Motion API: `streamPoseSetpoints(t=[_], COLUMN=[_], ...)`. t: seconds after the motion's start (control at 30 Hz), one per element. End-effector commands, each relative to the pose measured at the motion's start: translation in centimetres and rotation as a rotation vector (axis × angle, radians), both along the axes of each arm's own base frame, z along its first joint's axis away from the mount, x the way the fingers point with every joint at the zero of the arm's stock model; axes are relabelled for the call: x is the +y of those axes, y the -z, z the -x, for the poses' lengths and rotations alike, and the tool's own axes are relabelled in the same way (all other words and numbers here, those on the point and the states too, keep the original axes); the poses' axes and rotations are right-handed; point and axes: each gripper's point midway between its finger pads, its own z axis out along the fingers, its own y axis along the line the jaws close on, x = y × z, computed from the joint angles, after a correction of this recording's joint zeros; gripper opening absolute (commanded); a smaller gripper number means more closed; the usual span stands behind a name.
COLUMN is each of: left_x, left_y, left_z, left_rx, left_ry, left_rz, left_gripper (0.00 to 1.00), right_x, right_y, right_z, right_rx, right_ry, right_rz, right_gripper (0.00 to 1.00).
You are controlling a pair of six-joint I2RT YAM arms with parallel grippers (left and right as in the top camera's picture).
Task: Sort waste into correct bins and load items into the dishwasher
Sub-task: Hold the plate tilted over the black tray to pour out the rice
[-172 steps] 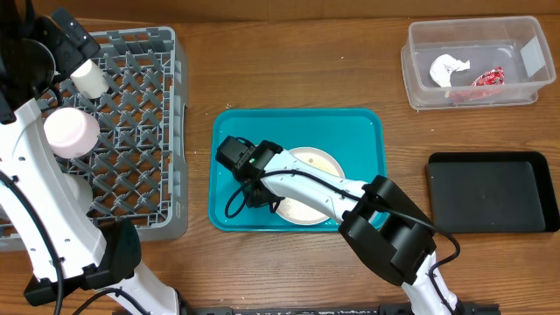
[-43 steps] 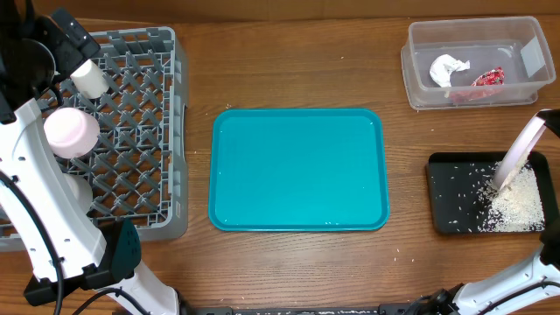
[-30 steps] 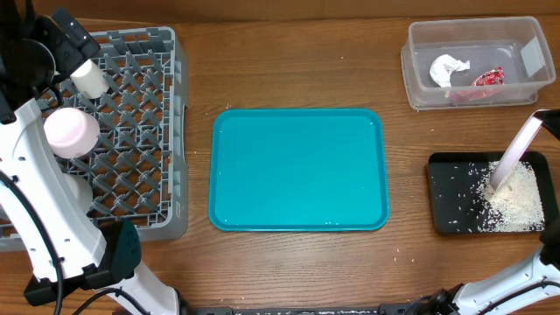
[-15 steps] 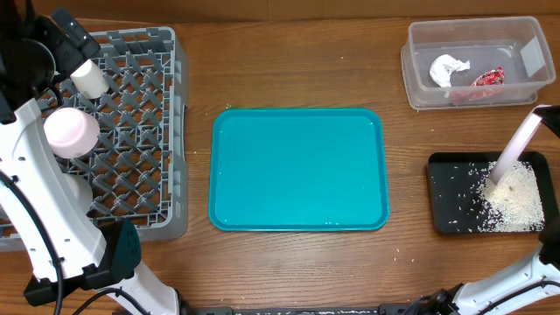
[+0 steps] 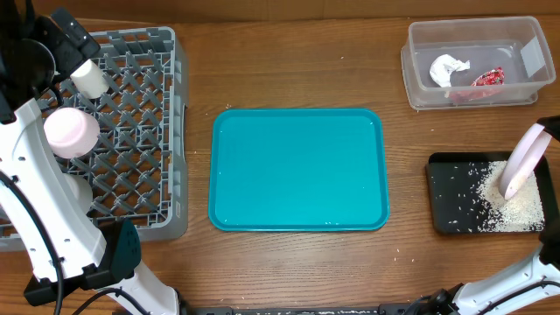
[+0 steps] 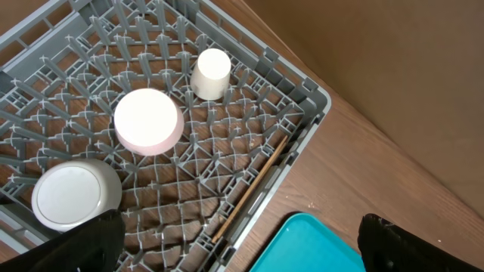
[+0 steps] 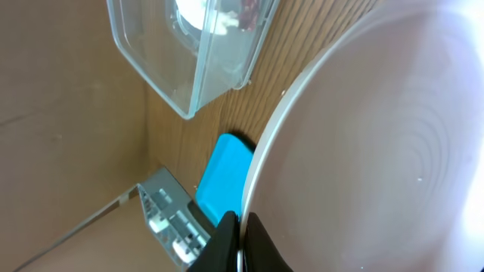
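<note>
I will carry the plate [image 5: 522,161] with my right gripper to the left in the overhead view next, over to the empty teal serving tray [image 5: 274,171]. I will lower the plate flat and let go of it.
My right gripper [image 7: 238,240] is shut on the rim of the large white plate [image 5: 522,161]. It holds the plate tilted on edge over the black tray [image 5: 455,203], low edge at a pile of white rice grains [image 5: 516,203]. The plate fills the right wrist view [image 7: 378,151]. The clear tub [image 5: 420,52] holds the white napkin [image 5: 448,68] and the red wrapper [image 5: 488,77]. The grey dish rack [image 5: 166,131] holds a small cup [image 5: 87,77] and a bowl [image 5: 70,131]. A second bowl [image 6: 74,194] shows in the left wrist view. My left gripper [image 6: 242,253] is open above the rack.
The teal serving tray [image 5: 297,168] lies in the middle with nothing on it. A wooden chopstick [image 6: 253,189] lies in the rack near its right wall. A few rice grains are scattered on the table by the black tray's front edge.
The plate has left the teal tray and is now held over the black tray, where rice has piled up. In the last second it has swung lower and a little right. The left arm is still.
</note>
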Motion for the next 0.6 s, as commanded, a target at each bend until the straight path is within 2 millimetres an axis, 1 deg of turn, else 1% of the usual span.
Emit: streamPoseSetpoints(t=[0.0, 0.03, 0.1, 0.13, 0.17, 0.2, 0.23, 0.27, 0.33, 0.43, 0.47, 0.5, 0.57], left_x=[0.1, 0.1, 0.1, 0.1, 0.1, 0.1, 0.1, 0.1, 0.0, 0.1, 0.0, 0.0, 0.1], left_y=[0.0, 0.0, 0.0, 0.0, 0.0, 0.0, 0.0, 0.0, 0.0, 0.0, 0.0, 0.0, 0.0], left_z=[0.0, 0.0, 0.0, 0.0, 0.0, 0.0, 0.0, 0.0, 0.0, 0.0, 0.0, 0.0, 0.0], left_rx=[-0.001, -0.001, -0.001, -0.001, -0.001, -0.001, -0.001, -0.001, -0.001, -0.001, -0.001, -0.001, -0.001], left_ry=[-0.001, -0.001, -0.001, -0.001, -0.001, -0.001, -0.001, -0.001, 0.0, -0.001, 0.0, 0.0, -0.001], left_rz=[-0.003, -0.003, -0.003, -0.003, -0.003, -0.003, -0.003, -0.003, -0.003, -0.003, -0.003, -0.003, -0.003], left_gripper=[1.0, 1.0, 1.0, 1.0, 1.0, 1.0, 1.0, 1.0, 1.0, 1.0, 1.0, 1.0, 1.0], right_x=[2.2, 2.6, 2.7, 2.3, 1.6, 0.6, 0.0, -0.3, 0.2, 2.1, 2.4, 2.4, 1.0], right_y=[-3.5, -4.0, -3.4, -2.8, -1.9, -0.5, 0.2, 0.6, -0.1, -2.7, -3.0, -2.7, -1.0], right_z=[-0.7, -1.1, -1.1, -1.0, -0.8, -0.2, 0.2, 0.3, -0.2, -1.5, -1.6, -1.5, -1.0], right_rx=[-0.204, -0.26, -0.242, -0.213, -0.147, -0.029, 0.05, 0.083, 0.035, -0.205, -0.238, -0.226, -0.076], right_ry=[-0.089, -0.121, -0.131, -0.124, -0.094, -0.024, 0.032, 0.065, 0.053, -0.084, -0.113, -0.118, -0.035], right_rz=[-0.06, -0.058, -0.046, -0.025, -0.001, 0.021, 0.028, 0.026, -0.006, -0.051, -0.044, -0.031, 0.003], right_gripper=[0.04, 0.04, 0.04, 0.04, 0.04, 0.04, 0.04, 0.04, 0.04, 0.04, 0.04, 0.04, 0.04])
